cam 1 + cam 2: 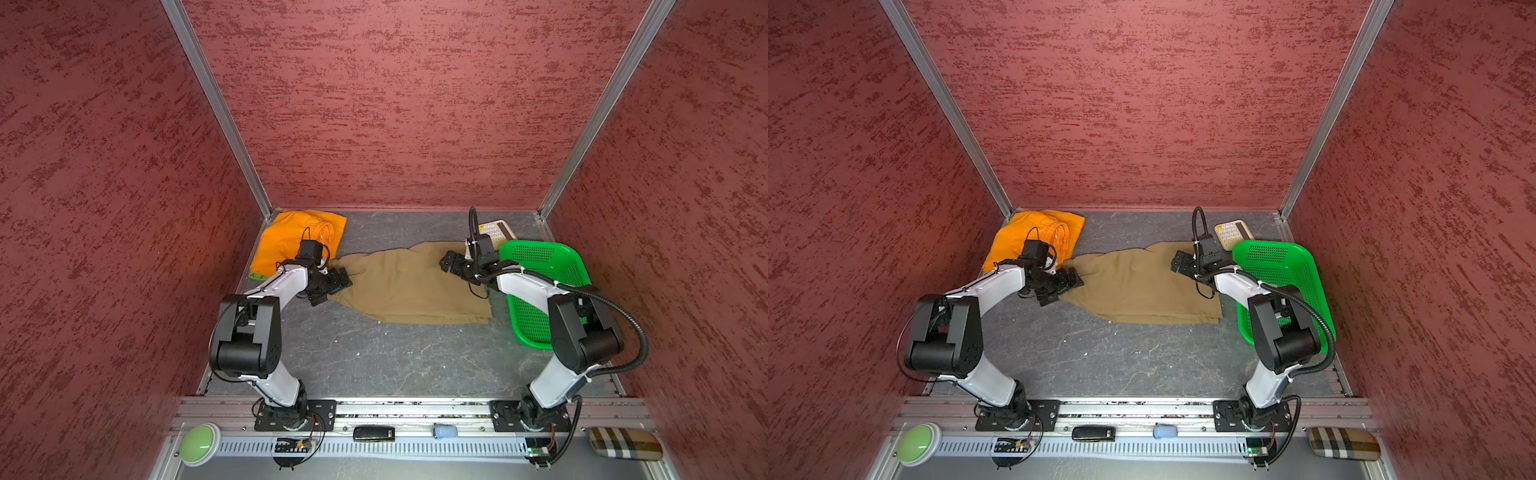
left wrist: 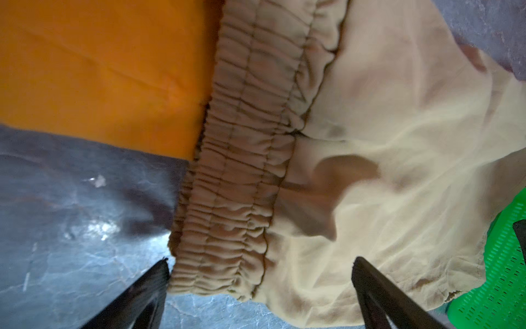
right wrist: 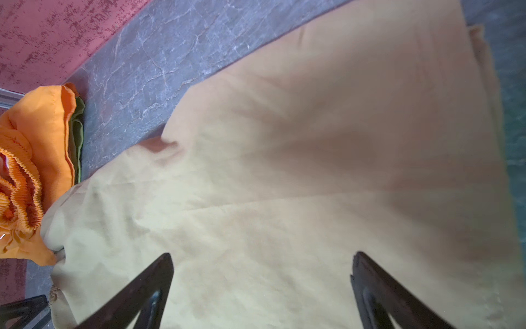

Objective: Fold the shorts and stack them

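The open fingers of my left gripper are already on both sides of the waistband, so it should move gently outward and down onto the khaki waistband's gathered part (image 2: 232, 192) beside the orange shorts and close.
The khaki shorts (image 1: 415, 282) (image 1: 1142, 286) lie spread flat mid-table, elastic waistband (image 2: 242, 171) at their left end. The orange shorts (image 1: 286, 241) (image 1: 1021, 237) sit folded in the back left corner. A sliver of lime green shorts (image 1: 257, 276) (image 3: 77, 136) shows beneath them. My left gripper (image 1: 334, 289) (image 1: 1063, 289) (image 2: 260, 262) is open, its jaws straddling the waistband's near corner without pinching it. My right gripper (image 1: 449, 264) (image 1: 1179, 262) (image 3: 263, 256) hangs open just over the khaki's far right part, with nothing held.
A green perforated basket (image 1: 536, 245) (image 1: 1266, 249) (image 2: 501, 270) stands at the right, partly under my right arm. A beige keypad device (image 1: 494, 232) lies behind it. Red walls close the left, back and right. A green button (image 1: 199, 442) and a checked case (image 1: 625, 444) sit on the front rail.
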`<state>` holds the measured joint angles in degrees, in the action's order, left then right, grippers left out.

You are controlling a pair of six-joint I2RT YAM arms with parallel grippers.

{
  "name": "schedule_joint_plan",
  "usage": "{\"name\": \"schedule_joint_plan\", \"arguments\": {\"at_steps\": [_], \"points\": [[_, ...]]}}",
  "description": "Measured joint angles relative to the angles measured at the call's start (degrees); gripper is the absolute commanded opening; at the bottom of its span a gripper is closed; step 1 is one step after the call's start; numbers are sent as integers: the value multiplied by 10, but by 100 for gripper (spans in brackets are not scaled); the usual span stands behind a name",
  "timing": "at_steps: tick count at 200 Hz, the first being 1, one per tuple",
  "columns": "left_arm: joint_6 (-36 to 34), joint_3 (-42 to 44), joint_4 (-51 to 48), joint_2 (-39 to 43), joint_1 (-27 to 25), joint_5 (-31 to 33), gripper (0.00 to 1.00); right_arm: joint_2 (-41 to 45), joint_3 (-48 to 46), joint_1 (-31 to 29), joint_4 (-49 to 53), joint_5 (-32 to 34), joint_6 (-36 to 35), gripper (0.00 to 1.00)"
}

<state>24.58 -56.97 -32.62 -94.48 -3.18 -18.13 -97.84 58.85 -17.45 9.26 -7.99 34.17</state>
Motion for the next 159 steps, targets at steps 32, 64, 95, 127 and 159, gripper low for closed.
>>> {"name": "schedule_joint_plan", "arguments": {"at_steps": [32,64,95,127,159], "points": [[2,-1,22,-30,10,7,100,0,-22,0,-2,-7,-1,99],[2,-3,22,-30,10,33,100,0,-27,0,-4,-11,-2,99],[2,-3,28,-33,7,42,95,-2,-27,2,-9,-15,-2,99],[-4,-18,36,-53,-3,52,83,-7,-27,4,-10,-24,-2,99],[-13,-33,43,-72,-10,59,56,-8,-29,7,-20,-31,-1,99]]}}
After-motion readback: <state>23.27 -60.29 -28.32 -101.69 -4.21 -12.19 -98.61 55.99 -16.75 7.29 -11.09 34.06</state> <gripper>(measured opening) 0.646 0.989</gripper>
